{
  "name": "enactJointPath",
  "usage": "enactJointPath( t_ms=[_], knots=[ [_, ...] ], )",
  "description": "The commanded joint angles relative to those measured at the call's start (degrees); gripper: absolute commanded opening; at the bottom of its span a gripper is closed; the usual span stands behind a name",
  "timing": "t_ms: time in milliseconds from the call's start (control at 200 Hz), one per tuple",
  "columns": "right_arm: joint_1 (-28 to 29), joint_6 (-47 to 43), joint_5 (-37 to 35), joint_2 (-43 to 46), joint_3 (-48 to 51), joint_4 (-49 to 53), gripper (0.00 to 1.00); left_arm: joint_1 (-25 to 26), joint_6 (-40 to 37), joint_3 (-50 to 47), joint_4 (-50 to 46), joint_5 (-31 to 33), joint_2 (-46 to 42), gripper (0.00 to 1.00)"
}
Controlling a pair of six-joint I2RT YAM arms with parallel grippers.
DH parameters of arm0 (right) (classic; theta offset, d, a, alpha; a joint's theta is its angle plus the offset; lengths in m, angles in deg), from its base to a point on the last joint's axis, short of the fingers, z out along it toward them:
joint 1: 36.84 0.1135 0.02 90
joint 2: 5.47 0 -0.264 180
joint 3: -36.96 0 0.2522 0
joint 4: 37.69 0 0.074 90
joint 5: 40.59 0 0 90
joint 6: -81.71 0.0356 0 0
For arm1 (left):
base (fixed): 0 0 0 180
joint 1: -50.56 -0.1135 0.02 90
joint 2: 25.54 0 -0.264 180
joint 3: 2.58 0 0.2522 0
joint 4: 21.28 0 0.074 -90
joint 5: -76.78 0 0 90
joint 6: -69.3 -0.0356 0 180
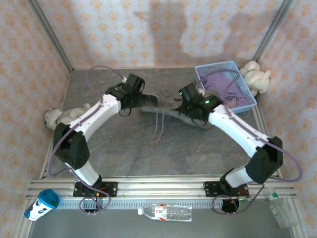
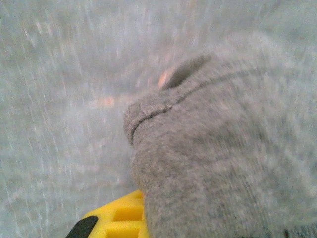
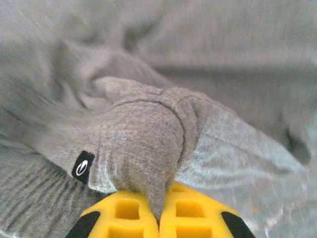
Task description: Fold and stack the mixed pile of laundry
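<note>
My left gripper holds the garment's corner, and the garment hangs above the bare table. Next I will raise my left gripper and release the corner while it is still high, so that the garment drops onto the table.
The grey-olive garment (image 1: 166, 106) hangs stretched between my two grippers above the middle of the table, with thin drawstrings (image 1: 158, 128) dangling from it. My left gripper (image 1: 142, 100) holds its left end; in the left wrist view one yellow finger (image 2: 119, 218) shows and the grey cloth (image 2: 223, 148) covers the other. My right gripper (image 1: 187, 108) holds the right end, and its yellow fingers (image 3: 124, 218) are pressed together on a fold of the garment (image 3: 143, 144), next to a small black label (image 3: 82, 166). The lavender T-shirt (image 1: 223, 82) lies in the basket.
The light blue mesh basket (image 1: 202, 73) stands at the back right, with a plush toy (image 1: 257, 77) beside it. Another plush toy (image 1: 59, 116) lies at the left edge. A water bottle (image 1: 166, 212) and a cup (image 1: 42, 203) lie in front of the arm bases.
</note>
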Motion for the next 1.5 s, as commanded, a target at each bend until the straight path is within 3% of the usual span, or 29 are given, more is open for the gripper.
enactJointPath(
  t_ms=[0,235,380,570,736,936,1096,1271,1496],
  knots=[
    [-4.73,-5.52,0.94,2.72,-9.99,3.24,0.00,-3.33,-4.52,12.02,-7.33,3.07,-4.41,0.00],
    [-6.96,-11.48,5.02,-0.09,-34.77,8.54,0.00,-4.23,-8.41,29.22,-12.87,3.52,-7.20,0.00],
    [-6.97,-10.97,10.70,1.03,-40.65,6.88,0.00,-4.28,-9.92,33.03,-13.23,1.82,-11.35,0.00],
    [-6.92,-5.72,18.64,3.60,-37.48,2.50,0.00,-4.24,-10.19,32.56,-12.89,0.24,-17.31,0.00],
    [-5.62,-0.08,23.39,8.79,-30.69,-1.57,0.00,-4.28,-8.52,26.03,-10.82,0.91,-23.90,0.00],
    [-2.88,5.51,23.19,16.81,-25.20,-2.46,0.00,-4.23,-4.49,22.49,-9.90,-4.91,-30.41,0.00],
    [-2.75,9.14,19.80,20.80,-17.57,-6.70,0.00,-4.23,-2.78,17.73,-8.48,-0.97,-33.83,0.00],
    [-3.89,5.26,12.66,13.80,-19.07,-11.04,0.00,-4.53,-3.63,13.32,-3.24,8.05,-29.37,0.00],
    [-11.73,2.92,8.33,-6.14,-22.08,-23.01,0.00,-9.80,-2.37,18.13,-1.65,8.63,-9.48,0.00]
  ],
)
